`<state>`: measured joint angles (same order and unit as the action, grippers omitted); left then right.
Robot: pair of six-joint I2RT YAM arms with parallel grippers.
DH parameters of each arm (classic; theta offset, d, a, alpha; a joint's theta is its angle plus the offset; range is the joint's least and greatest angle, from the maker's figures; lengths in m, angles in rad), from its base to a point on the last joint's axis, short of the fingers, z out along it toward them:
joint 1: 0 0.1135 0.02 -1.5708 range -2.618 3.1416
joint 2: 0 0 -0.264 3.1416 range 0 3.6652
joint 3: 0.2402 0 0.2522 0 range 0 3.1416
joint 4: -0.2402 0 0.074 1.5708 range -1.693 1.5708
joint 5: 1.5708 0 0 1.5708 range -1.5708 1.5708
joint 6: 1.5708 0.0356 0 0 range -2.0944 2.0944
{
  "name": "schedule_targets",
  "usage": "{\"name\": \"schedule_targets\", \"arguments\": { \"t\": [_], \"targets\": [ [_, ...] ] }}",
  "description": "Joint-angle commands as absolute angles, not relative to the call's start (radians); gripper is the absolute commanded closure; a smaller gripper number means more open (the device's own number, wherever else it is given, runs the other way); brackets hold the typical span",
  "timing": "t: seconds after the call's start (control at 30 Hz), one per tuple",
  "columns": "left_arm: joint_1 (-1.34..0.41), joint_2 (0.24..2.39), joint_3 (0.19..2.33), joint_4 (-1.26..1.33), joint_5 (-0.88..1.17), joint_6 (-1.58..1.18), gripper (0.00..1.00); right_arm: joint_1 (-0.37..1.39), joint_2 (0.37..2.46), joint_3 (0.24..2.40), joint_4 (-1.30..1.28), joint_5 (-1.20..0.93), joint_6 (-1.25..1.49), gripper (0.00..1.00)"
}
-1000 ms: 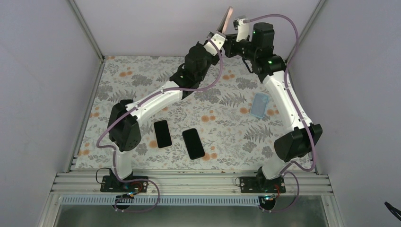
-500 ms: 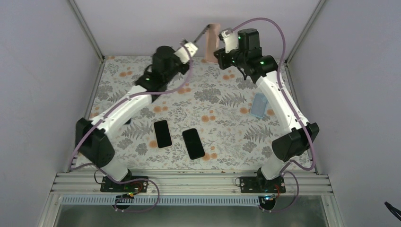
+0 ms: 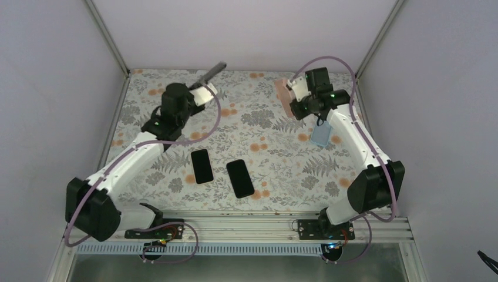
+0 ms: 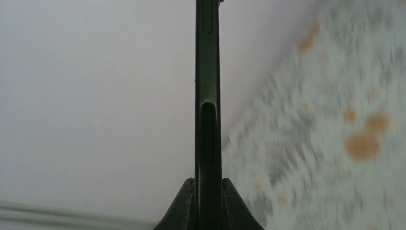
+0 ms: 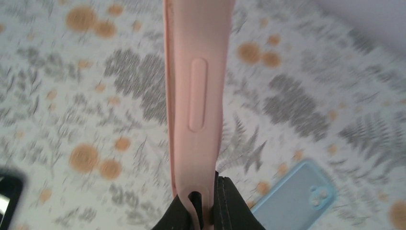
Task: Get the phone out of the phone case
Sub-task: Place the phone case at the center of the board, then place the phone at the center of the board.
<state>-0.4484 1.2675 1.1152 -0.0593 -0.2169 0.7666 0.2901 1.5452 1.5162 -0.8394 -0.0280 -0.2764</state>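
Next I should lower the pink phone case in my right gripper onto the bare mat [image 3: 281, 126] beside the light blue case and release it, since the pink one is empty.
The phone [image 3: 214, 70], dark and thin, is out of its case and pinched edge-on in my shut left gripper [image 3: 203, 82] above the back left of the table. In the left wrist view the phone [image 4: 208, 96] rises straight up from between the left gripper's [image 4: 208, 194] fingers [image 4: 184, 208]. The empty pink phone case [image 3: 282, 94] is held by my shut right gripper [image 3: 292, 98] at the back right. In the right wrist view the case [image 5: 196, 86] stands edge-on, one wall clamped in the right gripper [image 5: 209, 201]. Phone and case are well apart.
Two black phones [image 3: 202, 165] [image 3: 240, 178] lie flat on the floral mat in the middle. A light blue case [image 3: 322, 130] lies below the right gripper, and the same blue case [image 5: 292, 201] shows in the right wrist view. Frame posts and walls close in the back and sides.
The two grippers, close together high at the back, have pulled apart. The left swung left and lower with the phone; the right dropped to the right with the pink case.
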Motion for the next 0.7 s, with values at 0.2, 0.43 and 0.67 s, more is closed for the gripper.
{"name": "schedule_targets", "arguments": {
  "t": [0.2, 0.43, 0.67],
  "targets": [
    [-0.442, 1.521, 0.895, 0.151, -0.589, 1.032, 0.98, 0.250, 1.643, 1.289, -0.800, -0.225, -0.290, 0.97],
    [-0.422, 1.773, 1.015, 0.185, -0.702, 1.016, 0.98, 0.172, 1.954, 1.421, -0.819, -0.309, -0.295, 0.97],
    [-0.417, 1.886, 1.068, 0.170, -0.701, 1.030, 0.98, 0.083, 2.127, 1.581, -0.851, -0.253, -0.250, 0.83]
  ]
}}
